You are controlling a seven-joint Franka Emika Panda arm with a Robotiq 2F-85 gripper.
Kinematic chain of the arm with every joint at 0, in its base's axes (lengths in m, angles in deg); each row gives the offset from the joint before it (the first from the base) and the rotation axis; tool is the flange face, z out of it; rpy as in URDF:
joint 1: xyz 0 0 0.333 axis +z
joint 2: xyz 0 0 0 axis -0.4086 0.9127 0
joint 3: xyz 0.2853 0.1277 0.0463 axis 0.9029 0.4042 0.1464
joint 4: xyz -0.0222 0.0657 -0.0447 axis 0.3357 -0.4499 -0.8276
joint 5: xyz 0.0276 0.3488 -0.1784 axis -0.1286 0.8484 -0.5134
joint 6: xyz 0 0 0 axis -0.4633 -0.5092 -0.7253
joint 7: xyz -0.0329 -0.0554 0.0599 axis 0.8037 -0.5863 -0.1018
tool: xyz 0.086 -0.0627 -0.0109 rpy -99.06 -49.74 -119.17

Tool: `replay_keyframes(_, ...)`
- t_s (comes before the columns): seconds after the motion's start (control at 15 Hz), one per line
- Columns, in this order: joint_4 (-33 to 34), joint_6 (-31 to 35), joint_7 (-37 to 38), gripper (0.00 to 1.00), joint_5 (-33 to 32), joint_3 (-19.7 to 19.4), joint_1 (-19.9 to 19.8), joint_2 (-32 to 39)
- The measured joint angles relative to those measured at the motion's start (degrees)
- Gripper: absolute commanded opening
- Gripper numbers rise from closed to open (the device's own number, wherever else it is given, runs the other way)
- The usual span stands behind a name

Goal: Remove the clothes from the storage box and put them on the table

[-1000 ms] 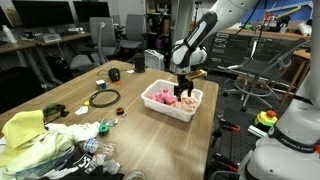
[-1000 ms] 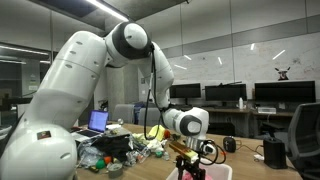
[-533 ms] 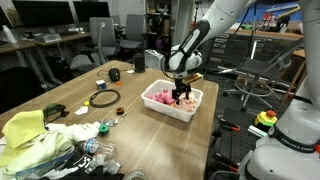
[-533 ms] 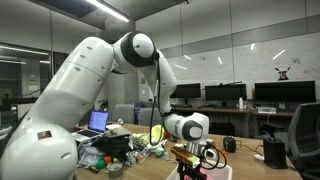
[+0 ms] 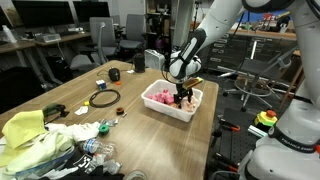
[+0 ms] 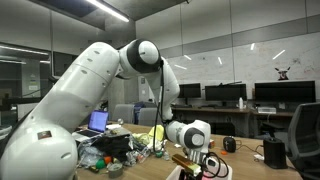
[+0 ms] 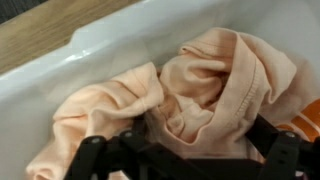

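Note:
My gripper stays low in the box (image 5: 166, 109) next and closes its fingers on the peach-pink cloth, since a bunched fold already lies between them.
A white storage box (image 5: 166, 109) stands on the wooden table (image 5: 130, 120) near its right edge, with pink and peach clothes (image 5: 160, 98) in it. My gripper (image 5: 184, 97) is lowered into the right end of the box. In the wrist view the two black fingers (image 7: 185, 150) stand wide apart, open, on either side of a bunched peach cloth (image 7: 200, 80), which fills the gap between them. The box's white wall (image 7: 110, 45) runs behind the cloth. In an exterior view the gripper (image 6: 195, 168) is low at the table, partly hidden.
A heap of yellow-green clothes (image 5: 30, 135) and plastic bottles (image 5: 95, 150) lies at the table's near left end. A black cable ring (image 5: 103, 98) and a black cup (image 5: 114, 74) lie left of the box. Office chairs stand behind.
The gripper has sunk a little deeper into the box onto the clothes, and the arm's upper links have shifted. The box and the other things have not moved.

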Motion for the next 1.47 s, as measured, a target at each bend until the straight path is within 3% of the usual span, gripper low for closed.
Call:
replay_keyframes(0.07, 0.19, 0.03, 0.07, 0.84, -0.05, 0.00, 0.02, 0.30)
replay_keyframes(0.13, 0.39, 0.06, 0.12, 0.75, -0.08, 0.00, 0.08, 0.55)
replay_keyframes(0.73, 0.55, 1.50, 0.21, 0.07, -0.08, 0.15, 0.43, 0.96)
replay_keyframes(1.13, 0.63, 1.64, 1.64, 0.09, -0.08, 0.18, 0.97, -0.97)
replay_keyframes(1.47, -3.27, 2.04, 3.40, 0.09, -0.08, 0.00, 1.64, -6.71)
